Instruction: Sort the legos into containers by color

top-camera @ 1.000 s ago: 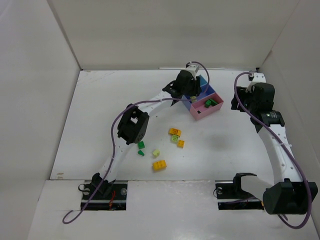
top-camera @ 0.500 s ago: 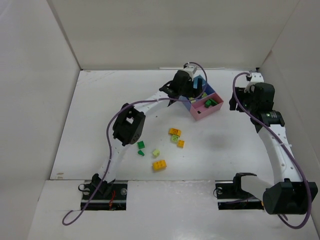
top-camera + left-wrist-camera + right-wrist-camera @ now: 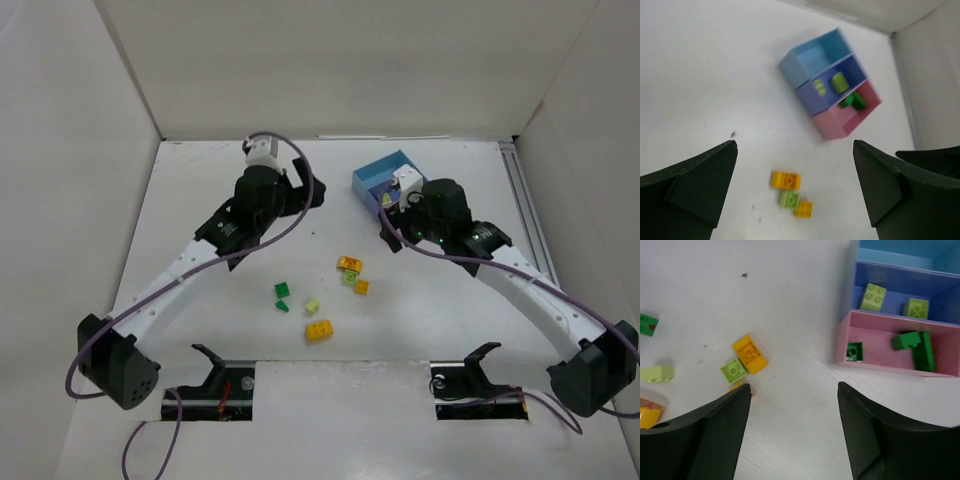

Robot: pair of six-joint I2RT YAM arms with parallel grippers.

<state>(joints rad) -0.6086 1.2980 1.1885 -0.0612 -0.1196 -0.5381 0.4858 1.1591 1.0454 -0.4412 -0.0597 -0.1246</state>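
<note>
My right gripper should next move back and left in the top view, then down onto the pale lime lego (image 3: 312, 305), as the darker blue tray holds lime legos.
The containers are three joined trays: light blue (image 3: 815, 54), darker blue (image 3: 850, 75) and pink (image 3: 837, 125). Two lime legos (image 3: 873, 296) lie in the darker blue tray. Dark green legos (image 3: 915, 346) lie in the pink one. On the table sit an orange lego (image 3: 751, 354), a lime one (image 3: 733, 370), a pale lime one (image 3: 312, 304), a green one (image 3: 282, 290) and another orange one (image 3: 319, 330). My left gripper (image 3: 794, 144) is open and holds nothing, left of the trays. My right gripper (image 3: 794, 386) is open and hovers beside the pink tray, hiding it in the top view.
White walls enclose the table on three sides. The right arm (image 3: 520, 280) stretches from the near right corner toward the trays. The left arm (image 3: 180, 275) runs from the near left toward the back middle.
The left gripper opened and pulled back left, away from the trays. The right arm swung in from the right wall to above the pink tray, opening a little wider.
</note>
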